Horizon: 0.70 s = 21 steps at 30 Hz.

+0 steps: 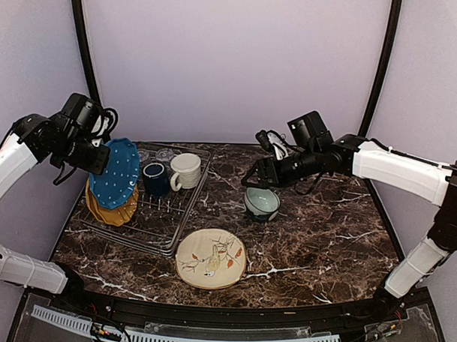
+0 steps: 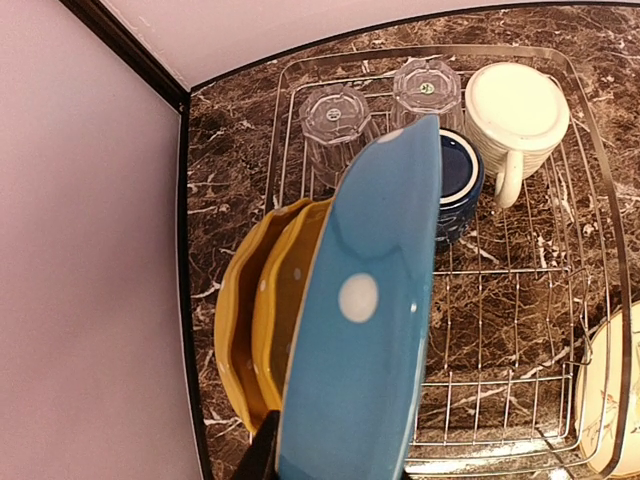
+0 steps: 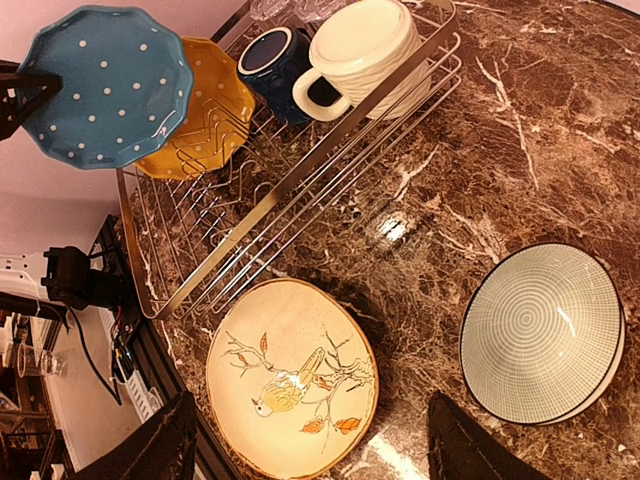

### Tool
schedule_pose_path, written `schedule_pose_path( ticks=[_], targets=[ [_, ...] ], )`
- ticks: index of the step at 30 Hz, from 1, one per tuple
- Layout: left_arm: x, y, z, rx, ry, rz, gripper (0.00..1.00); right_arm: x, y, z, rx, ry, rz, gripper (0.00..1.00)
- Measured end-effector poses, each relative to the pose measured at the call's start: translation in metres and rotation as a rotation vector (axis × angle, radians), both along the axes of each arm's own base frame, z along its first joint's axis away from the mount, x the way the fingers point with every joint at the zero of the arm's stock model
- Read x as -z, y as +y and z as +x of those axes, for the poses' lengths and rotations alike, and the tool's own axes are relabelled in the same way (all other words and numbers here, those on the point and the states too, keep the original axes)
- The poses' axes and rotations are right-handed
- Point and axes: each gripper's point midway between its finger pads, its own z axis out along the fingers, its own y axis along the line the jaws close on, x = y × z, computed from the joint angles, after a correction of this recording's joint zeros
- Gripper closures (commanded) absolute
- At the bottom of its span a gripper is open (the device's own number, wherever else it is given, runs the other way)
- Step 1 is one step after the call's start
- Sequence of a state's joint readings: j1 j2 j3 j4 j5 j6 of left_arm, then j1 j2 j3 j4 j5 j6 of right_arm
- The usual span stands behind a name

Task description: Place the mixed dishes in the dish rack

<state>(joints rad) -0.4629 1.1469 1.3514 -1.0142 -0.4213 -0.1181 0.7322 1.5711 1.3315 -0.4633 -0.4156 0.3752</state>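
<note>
The robot will next lower its left gripper past the yellow plates toward the side of the navy mug and let go of the blue plate (image 1: 116, 172) among bare wires of the rack, because yellow plates fill the wall-side slots.
My left gripper (image 1: 94, 157) is shut on the rim of the blue white-dotted plate (image 1: 116, 172), holding it on edge over the left side of the dish rack (image 1: 147, 232); one finger (image 2: 262, 455) shows beside the plate (image 2: 370, 330). Two yellow plates (image 2: 255, 320) stand in the rack below it. Two glass tumblers (image 2: 335, 115), the navy mug (image 2: 458, 170) and the cream mug (image 2: 515, 110) sit at the rack's far end. My right gripper (image 1: 258, 176) is open and empty above the pale green bowl (image 1: 262, 203). The cream floral plate (image 1: 210, 258) lies in front of the rack.
The rack's near right part (image 2: 500, 300) is bare wire. The dark marble table (image 1: 331, 235) has a black raised edge along the front. In the right wrist view the bowl (image 3: 540, 330) and floral plate (image 3: 290, 380) lie apart on the marble.
</note>
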Motion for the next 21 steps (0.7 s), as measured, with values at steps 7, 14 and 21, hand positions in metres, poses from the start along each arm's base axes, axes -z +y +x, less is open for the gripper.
schedule_pose_path(
  ticks=[7, 14, 21],
  targets=[
    [0.006, 0.008, 0.005, -0.026, 0.016, 0.036, 0.99, 0.002, 0.0, 0.0, 0.0, 0.003, -0.003, 0.24],
    [0.025, 0.012, 0.007, -0.032, 0.066, 0.068, 0.99, 0.003, 0.001, 0.0, -0.001, 0.006, -0.004, 0.24],
    [0.032, 0.008, 0.012, -0.031, 0.066, 0.058, 0.99, 0.007, 0.002, 0.0, -0.005, 0.016, -0.008, 0.24]
  ],
)
